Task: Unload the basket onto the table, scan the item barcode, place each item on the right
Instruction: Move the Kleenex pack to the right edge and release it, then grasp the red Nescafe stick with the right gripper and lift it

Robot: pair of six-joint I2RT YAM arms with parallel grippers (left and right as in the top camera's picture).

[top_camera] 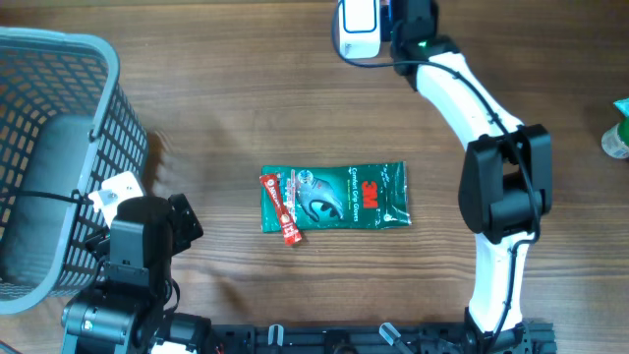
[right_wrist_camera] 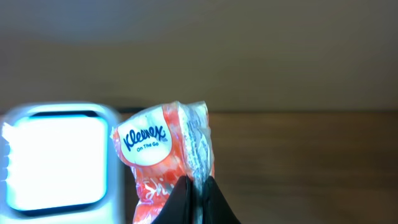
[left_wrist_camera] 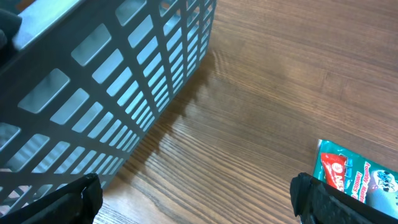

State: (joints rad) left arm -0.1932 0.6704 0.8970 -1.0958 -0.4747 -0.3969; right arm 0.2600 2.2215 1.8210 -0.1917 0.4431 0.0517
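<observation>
The green bottle already lies clear of the scanner [top_camera: 356,28], so my right gripper will swing to the right in the overhead view next and release the pack beside the bottle.
My right gripper [right_wrist_camera: 198,183] is shut on the sealed edge of an orange-and-white Kleenex tissue pack [right_wrist_camera: 163,146] and holds it upright. Just left of the pack glows the bright white face of the scanner [right_wrist_camera: 56,158]. From overhead, the white scanner [top_camera: 356,28] stands at the table's far edge, with the right gripper [top_camera: 408,25] close on its right; the pack is hidden there. No barcode shows on the pack. My left gripper [left_wrist_camera: 199,198] hangs open and empty over bare wood beside the basket, near the front left [top_camera: 182,221].
A grey mesh basket [top_camera: 108,59] fills the left side, its wall [left_wrist_camera: 124,81] close to my left gripper. A green 3M glove packet [top_camera: 339,197] with a small red packet [top_camera: 287,221] lies mid-table. A green bottle [top_camera: 617,133] shows at the right edge.
</observation>
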